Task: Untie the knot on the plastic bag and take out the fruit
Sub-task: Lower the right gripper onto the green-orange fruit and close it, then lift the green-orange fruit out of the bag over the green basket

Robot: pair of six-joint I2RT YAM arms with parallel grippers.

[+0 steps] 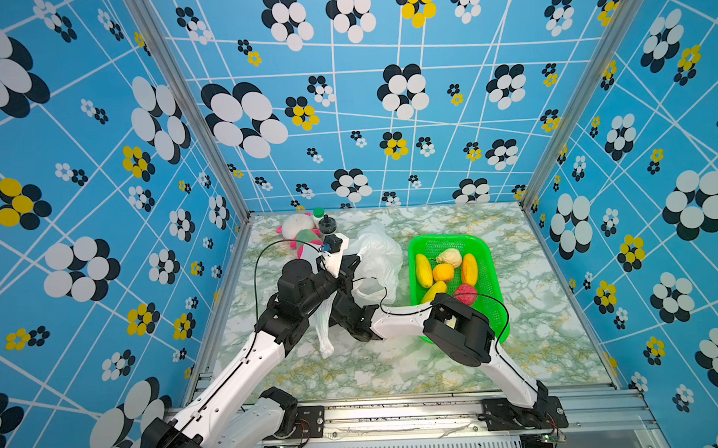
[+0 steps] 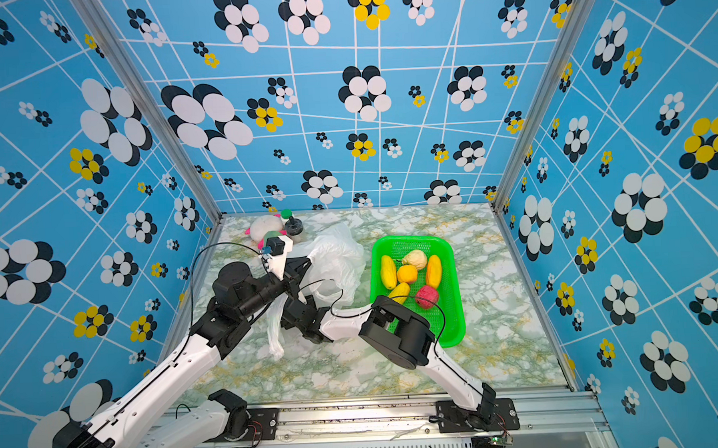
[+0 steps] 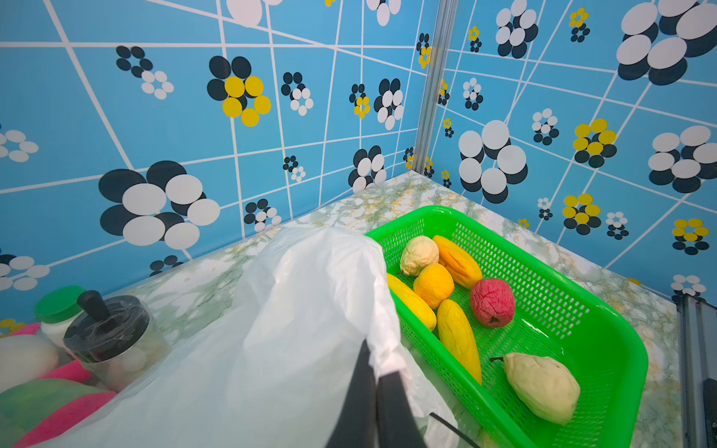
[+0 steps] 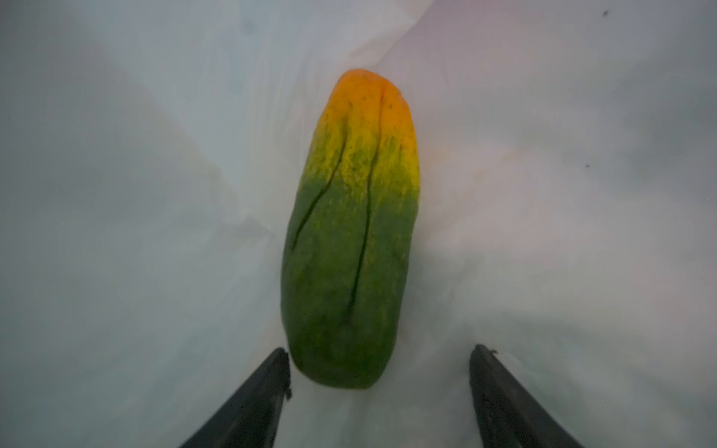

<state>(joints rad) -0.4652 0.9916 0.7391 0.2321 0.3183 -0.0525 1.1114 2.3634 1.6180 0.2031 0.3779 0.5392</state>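
The green-orange fruit's near end (image 4: 343, 343) lies just past my fingers, nearer one finger, so my right gripper will push deeper into the bag, center on that end and close on it.
The white plastic bag (image 1: 377, 253) lies crumpled at the middle of the table, its mouth held up. My left gripper (image 3: 374, 372) is shut on the bag's rim (image 3: 388, 349). My right gripper (image 4: 382, 360) is inside the bag, open. A green-orange fruit (image 4: 351, 232) lies just ahead of it, its near end close to one finger and untouched. Several more fruit lie in the green basket (image 1: 445, 237): yellow ones (image 1: 424, 270), an orange one (image 1: 443, 272), two cream ones and a pink-red one (image 1: 465, 294). The knot is out of view. A loose handle strip (image 1: 325, 339) trails toward the front.
A pink, green and white plush toy (image 1: 301, 229), a clear jar with a black lid (image 1: 327, 225) and a white bottle with a green cap (image 1: 318, 213) stand at the back left, close to the bag. The two arms meet at the bag.
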